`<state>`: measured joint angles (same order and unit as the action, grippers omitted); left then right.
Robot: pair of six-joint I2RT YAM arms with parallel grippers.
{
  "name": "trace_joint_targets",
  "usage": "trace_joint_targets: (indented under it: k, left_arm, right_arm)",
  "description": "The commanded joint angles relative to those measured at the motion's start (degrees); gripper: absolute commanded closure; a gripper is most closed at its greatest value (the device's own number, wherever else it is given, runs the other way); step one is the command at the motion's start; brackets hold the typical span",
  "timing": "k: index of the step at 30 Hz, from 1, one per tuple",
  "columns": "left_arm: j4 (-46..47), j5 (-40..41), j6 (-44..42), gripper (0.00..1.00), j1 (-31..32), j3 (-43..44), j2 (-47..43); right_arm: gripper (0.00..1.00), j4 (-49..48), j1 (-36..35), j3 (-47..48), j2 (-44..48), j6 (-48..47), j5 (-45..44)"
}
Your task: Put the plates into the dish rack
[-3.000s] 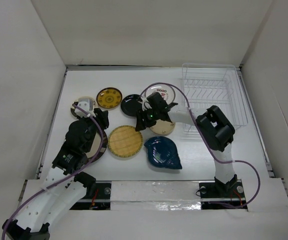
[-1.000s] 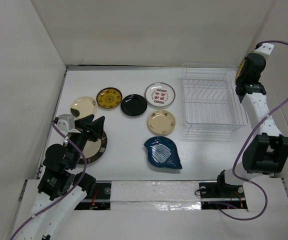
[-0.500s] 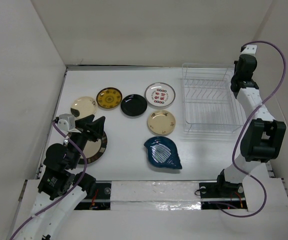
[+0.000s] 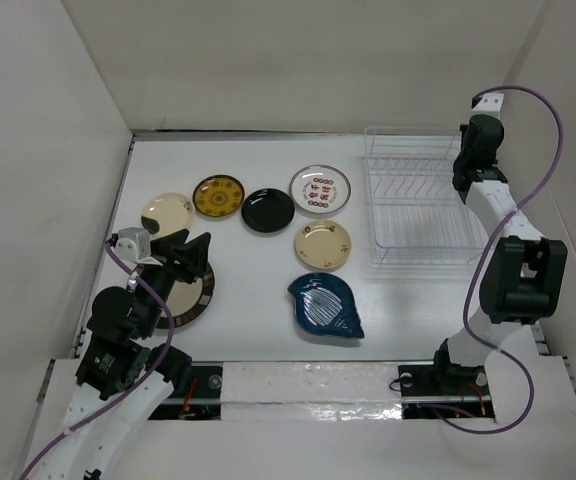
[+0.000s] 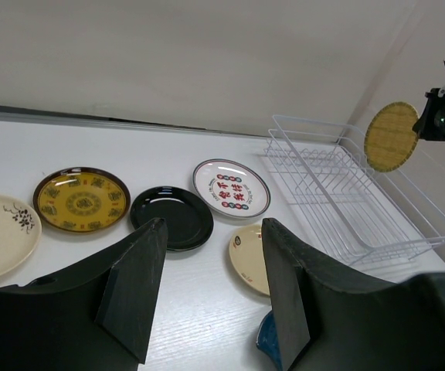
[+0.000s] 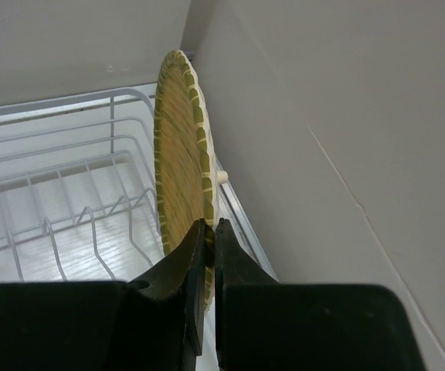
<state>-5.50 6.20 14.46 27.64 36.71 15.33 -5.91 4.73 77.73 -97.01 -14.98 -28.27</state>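
Observation:
The woven yellow plate still hangs above the rack's end wires, so the robot's right gripper will next move down beside the rack's right side and release the plate between the wires.
My right gripper [image 6: 210, 224] is shut on the rim of the woven yellow plate [image 6: 180, 154], holding it on edge above the far right corner of the dish rack [image 6: 68, 193], close to the right wall. The left wrist view shows that plate [image 5: 391, 136] hanging over the rack [image 5: 346, 193]. My left gripper [image 5: 213, 224] is open and empty, raised above the large dark-rimmed plate [image 4: 190, 298] at the near left. Lying flat on the table are a cream plate [image 4: 167, 214], a yellow patterned one [image 4: 218, 195] and a black one [image 4: 268, 210].
A white plate with red marks [image 4: 320, 189], a small cream plate [image 4: 323, 244] and a blue leaf-shaped plate [image 4: 325, 305] lie left of the rack [image 4: 430, 262]. White walls close in the table on the left, back and right.
The right arm lifted the woven plate off the table, swung to the right wall and now edges left over the rack's far corner. The left arm pulled back and holds still.

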Motion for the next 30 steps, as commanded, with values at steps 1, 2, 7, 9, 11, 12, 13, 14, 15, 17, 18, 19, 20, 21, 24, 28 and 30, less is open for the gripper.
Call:
trace_joint_targets:
  k: [1, 2, 7, 9, 11, 12, 13, 14, 15, 17, 18, 19, 20, 21, 24, 28, 30]
  left_arm:
    - [2.07, -0.22, 0.31, 0.51, 0.14, -0.50, 0.84]
    - [2.07, -0.31, 0.22, 0.51, 0.14, -0.50, 0.84]
    - [2.07, -0.40, 0.22, 0.51, 0.14, -0.50, 0.75]
    - [1.98, -0.13, 0.22, 0.51, 0.14, -0.41, 0.75]
    - [1.98, -0.04, 0.31, 0.51, 0.14, -0.41, 0.75]
    - [1.98, -0.04, 0.31, 0.51, 0.14, -0.41, 0.66]
    - [1.98, -0.04, 0.22, 0.51, 0.14, -0.41, 0.75]
    - [1.98, -0.13, 0.31, 0.51, 0.14, -0.41, 0.75]
    - [1.98, -0.13, 0.31, 0.51, 0.14, -0.50, 0.75]
    - [1.98, -0.04, 0.31, 0.51, 0.14, -0.50, 0.75]
    - [1.89, 0.13, 0.22, 0.51, 0.14, -0.50, 0.75]
    - [1.98, 0.13, 0.31, 0.51, 0.14, -0.50, 0.75]
    - [1.98, 0.13, 0.31, 0.50, 0.14, -0.50, 0.75]
    - [1.89, 0.13, 0.31, 0.50, 0.14, -0.50, 0.84]
    - [1.89, 0.22, 0.31, 0.51, 0.14, -0.50, 0.84]
    - [1.89, 0.13, 0.31, 0.50, 0.14, -0.50, 0.84]
    - [1.89, 0.13, 0.31, 0.50, 0.14, -0.50, 0.93]
  right_arm:
    - [1.00, -4.89, 0.01, -0.74, 4.37, -1.80, -4.59]
    - [1.00, -5.42, 0.01, -0.66, 5.77, -1.98, -5.47]
    - [1.00, -4.73, 0.54, 1.72, 6.92, -3.29, -3.99]
    - [1.00, -4.37, 0.54, 1.46, 6.92, -3.56, -2.49]
    - [1.00, -4.46, 0.54, 0.84, 6.84, -3.04, -1.36]
    - [1.00, -4.11, 0.54, 0.58, 6.75, -2.77, -0.30]
    - [1.00, -3.67, 0.54, 0.32, 6.05, -2.34, 0.40]
    - [1.00, -3.49, 0.54, 0.14, 5.70, -2.07, 1.19]
    - [1.00, -3.32, 0.54, -0.04, 5.26, -1.81, 1.72]
    - [1.00, -3.05, 0.54, -0.21, 4.20, -1.28, 2.34]
    - [1.00, -2.97, 0.54, -0.30, 3.94, -1.19, 2.78]
    - [1.00, -2.53, 0.54, -0.30, 3.59, -1.10, 3.31]
    - [1.00, -2.26, 0.54, -0.04, 2.71, -1.01, 3.57]
    - [1.00, -2.00, 0.54, 0.14, 2.18, -1.10, 3.49]
    - [1.00, -1.47, 0.54, -0.12, 0.51, -1.28, 2.96]
    - [1.00, -2.26, 0.54, -1.62, -0.72, -1.54, 3.05]
    - [1.00, -2.52, 1.07, -2.49, -1.25, -1.54, 3.13]
